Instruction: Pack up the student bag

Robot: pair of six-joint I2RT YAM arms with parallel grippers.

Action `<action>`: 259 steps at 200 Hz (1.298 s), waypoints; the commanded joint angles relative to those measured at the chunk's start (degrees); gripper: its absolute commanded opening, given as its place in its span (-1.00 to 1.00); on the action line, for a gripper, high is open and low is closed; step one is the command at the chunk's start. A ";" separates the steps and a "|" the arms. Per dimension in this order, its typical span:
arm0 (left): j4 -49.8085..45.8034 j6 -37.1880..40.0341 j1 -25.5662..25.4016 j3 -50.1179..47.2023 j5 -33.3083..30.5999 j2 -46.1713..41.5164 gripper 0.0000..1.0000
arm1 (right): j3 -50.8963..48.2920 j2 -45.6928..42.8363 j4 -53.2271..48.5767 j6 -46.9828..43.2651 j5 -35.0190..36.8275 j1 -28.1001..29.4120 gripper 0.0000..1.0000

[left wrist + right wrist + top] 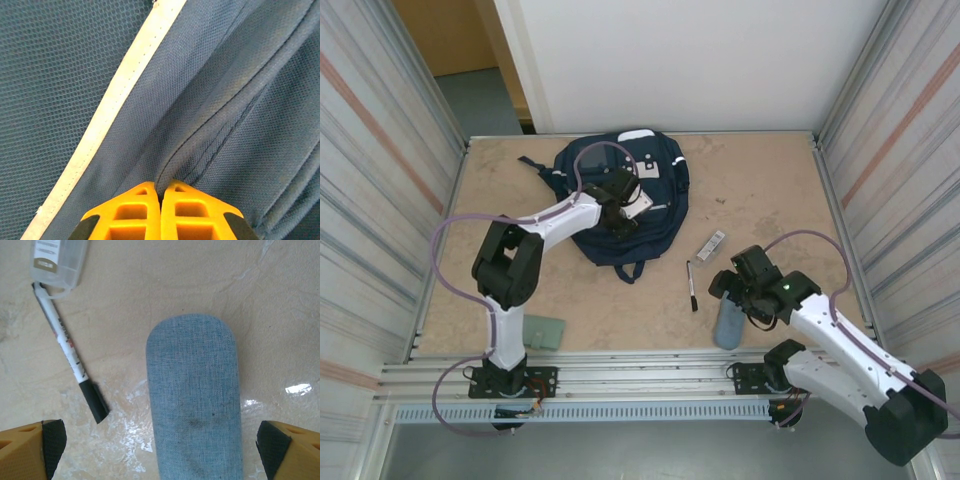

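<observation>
The right gripper moves down over the pencil case's rounded end next and closes, since the grey-blue pencil case already lies between its wide-apart fingers.
The student bag (665,215), navy with white patches, lies flat at the back middle of the table. My left gripper (623,207) is down on its middle. In the left wrist view the yellow fingers (137,210) press together, and the left gripper (161,189) is shut on a raised fold of the bag's navy fabric (230,80) beside a light stripe (112,107). My right gripper (734,292) hovers open at the front right, above a grey-blue pencil case (727,325). In the right wrist view the case (195,400) lies between the wide-apart pads (52,442) of the right gripper (162,452), apart from them.
A black-capped white marker (691,285) (70,357) lies left of the pencil case. A small clear box (711,245) (56,257) sits just beyond the marker. A green wallet (544,331) rests near the left arm's base. Corrugated walls close in both sides.
</observation>
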 commanded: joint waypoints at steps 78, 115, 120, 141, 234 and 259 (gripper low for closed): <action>4.95 -0.91 0.73 -1.47 5.27 -15.09 -1.00 | 5.44 22.37 -1.77 -2.21 3.79 9.54 0.98; 3.20 -1.58 0.90 -0.39 4.80 -16.96 -1.00 | 4.37 26.75 0.60 -1.01 4.96 10.36 0.92; 2.49 -1.81 0.83 -0.24 4.98 -17.25 -1.00 | 4.20 26.83 1.00 -0.93 4.70 10.37 0.92; 2.12 -3.19 0.97 -1.07 5.49 -19.26 -1.00 | 2.91 26.63 2.33 0.02 4.23 10.33 0.91; -0.50 -5.41 -4.11 -5.23 -3.36 -28.51 -1.00 | 3.30 23.65 4.32 -5.58 -1.20 11.80 0.65; -1.30 -5.38 -4.13 -6.42 -4.84 -29.45 -1.00 | 1.62 24.37 6.86 -5.91 -2.53 11.52 0.56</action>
